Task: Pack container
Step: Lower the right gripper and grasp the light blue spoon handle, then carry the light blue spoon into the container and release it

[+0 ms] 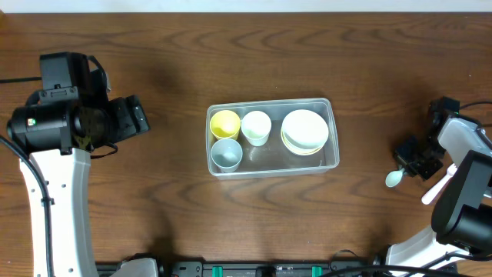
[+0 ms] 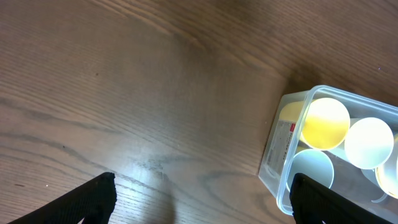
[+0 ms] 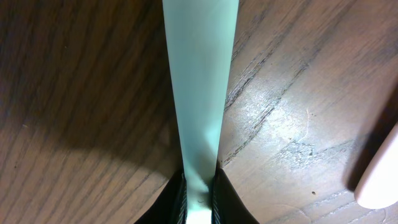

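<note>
The robot's right gripper will next lift the spoon, carry it over and bring it down between the pale blue cup (image 1: 227,154) and the bowls, where the bottom of the container is bare.
The clear plastic container (image 1: 330,108) sits mid-table and holds a yellow cup (image 1: 224,123), a white cup (image 1: 256,127), a pale blue cup (image 1: 227,154) and stacked white and yellow bowls (image 1: 304,131). My right gripper (image 1: 411,165) at the right side is shut on the handle of a pale green spoon (image 1: 393,179); the handle (image 3: 200,93) fills the right wrist view between the fingers (image 3: 198,202). My left gripper (image 1: 134,117) is open and empty, left of the container. Its fingers (image 2: 202,202) frame bare wood, with the container's end (image 2: 280,146) at right.
A white utensil (image 1: 436,187) lies on the table next to the right gripper; its tip shows in the right wrist view (image 3: 380,180). The wooden table (image 1: 231,61) is bare around the container.
</note>
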Controlling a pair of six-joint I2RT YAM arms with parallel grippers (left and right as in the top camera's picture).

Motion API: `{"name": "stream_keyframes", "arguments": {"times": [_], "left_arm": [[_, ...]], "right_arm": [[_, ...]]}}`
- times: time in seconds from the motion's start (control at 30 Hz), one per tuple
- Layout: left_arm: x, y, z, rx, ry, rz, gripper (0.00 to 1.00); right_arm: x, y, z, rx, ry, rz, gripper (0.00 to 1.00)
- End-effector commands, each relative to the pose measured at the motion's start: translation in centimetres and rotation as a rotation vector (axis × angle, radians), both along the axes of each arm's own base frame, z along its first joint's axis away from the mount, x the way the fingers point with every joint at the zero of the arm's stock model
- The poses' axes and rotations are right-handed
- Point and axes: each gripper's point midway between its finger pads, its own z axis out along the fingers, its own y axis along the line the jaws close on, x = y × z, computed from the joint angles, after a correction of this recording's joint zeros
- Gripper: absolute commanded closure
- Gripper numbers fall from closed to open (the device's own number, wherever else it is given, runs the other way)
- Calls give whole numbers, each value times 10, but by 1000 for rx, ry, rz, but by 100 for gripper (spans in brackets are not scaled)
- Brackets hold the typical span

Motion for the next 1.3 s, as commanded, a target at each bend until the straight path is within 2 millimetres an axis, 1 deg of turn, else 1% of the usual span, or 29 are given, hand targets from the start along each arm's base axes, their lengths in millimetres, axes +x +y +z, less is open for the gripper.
{"name": "stream_keyframes", "arguments": {"times": [0.0, 0.27, 0.37, 0.43, 0.5, 0.57, 0.6, 0.67, 0.73, 0.8, 0.83, 0.87, 0.9, 0.93, 0.97, 1.07, 1.13, 1.2, 1.27], "left_arm": [[0, 2, -2, -4, 11, 14, 11], [0, 2, -2, -4, 11, 14, 11], [0, 2, -2, -4, 11, 14, 11], [0, 2, -2, -4, 11, 14, 11], [0, 2, -2, -4, 11, 14, 11], [0, 2, -2, -4, 11, 14, 11], [0, 2, -2, -4, 11, 14, 11], [0, 2, -2, -4, 11, 14, 11], [0, 2, -2, -4, 11, 14, 11], [0, 2, -2, -4, 10, 14, 11], [0, 2, -2, -4, 11, 14, 11], [0, 2, -2, -4, 11, 14, 11], [0, 2, -2, -4, 11, 14, 11], [-1, 2, -2, -4, 12, 14, 11], [-1, 2, -2, -4, 12, 14, 11], [-1, 2, -3, -5, 14, 14, 11], [-1, 2, -3, -5, 15, 14, 11], [-1, 2, -3, -5, 15, 14, 11], [-1, 2, -3, -5, 15, 14, 11]], "right_arm": [[-5, -1, -5, 0, 21, -7, 99], [-3, 0, -4, 4, 15, 12, 99], [7, 3, 5, 21, -30, 62, 99], [20, 7, 21, 22, -84, 119, 99], [32, 9, 43, -1, -138, 164, 99], [50, 16, 76, -34, -226, 257, 99], [60, 24, 94, -42, -283, 327, 99], [82, 50, 134, -42, -422, 534, 99], [97, 86, 177, -64, -552, 782, 99], [101, 123, 212, -115, -643, 1021, 99], [100, 143, 226, -136, -678, 1131, 99], [98, 166, 240, -164, -715, 1255, 99], [96, 183, 248, -186, -737, 1349, 99], [92, 204, 254, -209, -759, 1454, 99], [88, 220, 256, -219, -774, 1531, 99], [72, 266, 253, -218, -790, 1777, 99], [60, 291, 248, -203, -786, 1907, 99], [50, 309, 240, -189, -768, 2021, 99], [42, 322, 229, -173, -736, 2120, 99]]}}
